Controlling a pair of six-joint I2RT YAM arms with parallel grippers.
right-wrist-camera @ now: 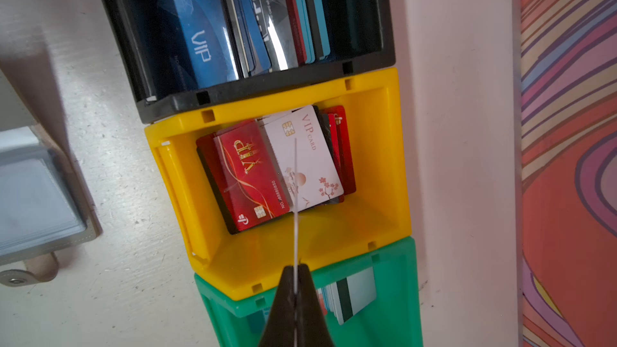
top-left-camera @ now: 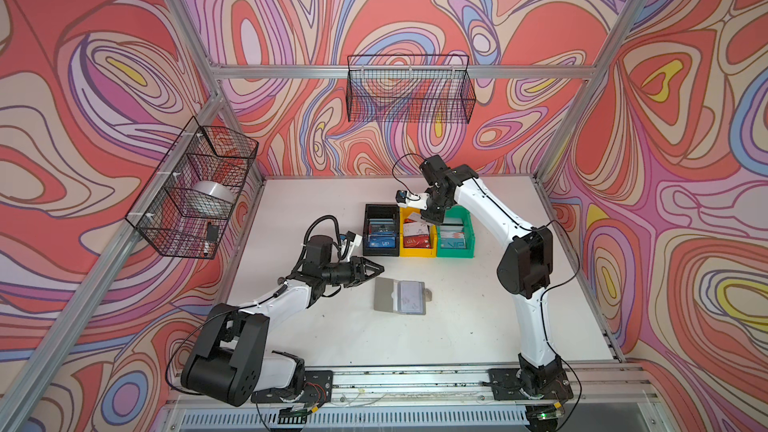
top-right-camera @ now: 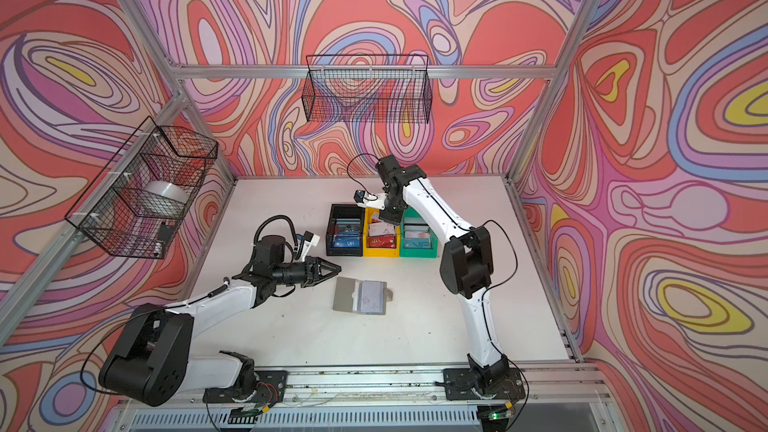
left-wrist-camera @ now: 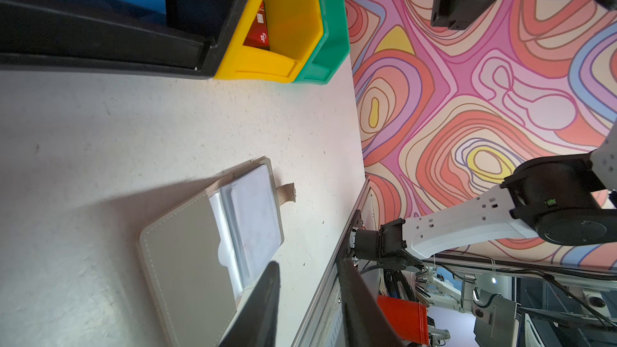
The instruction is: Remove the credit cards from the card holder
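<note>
I should next move my right gripper back and down over the yellow bin's red card (top-left-camera: 417,242) (right-wrist-camera: 253,174) to let go of the white card, because a matching blossom card lies there.
The grey card holder (top-left-camera: 388,295) (top-right-camera: 347,295) lies spread open on the white table, its snap tab pointing right. Its clear sleeve looks empty, and in the left wrist view that sleeve looks pale (left-wrist-camera: 255,215). My left gripper (top-left-camera: 376,272) (left-wrist-camera: 310,263) hovers just left of the holder, open, with nothing between its fingers. My right gripper (top-left-camera: 424,218) (right-wrist-camera: 295,267) hangs over the yellow bin (right-wrist-camera: 397,161), shut on a white credit card (right-wrist-camera: 295,221) that I see edge-on.
Black (top-left-camera: 366,222), yellow (top-left-camera: 417,252) and green (top-left-camera: 455,252) bins stand in a row behind the holder, each with several cards. One wire basket (top-left-camera: 195,189) hangs on the left wall and a second basket (top-left-camera: 409,91) on the back wall.
</note>
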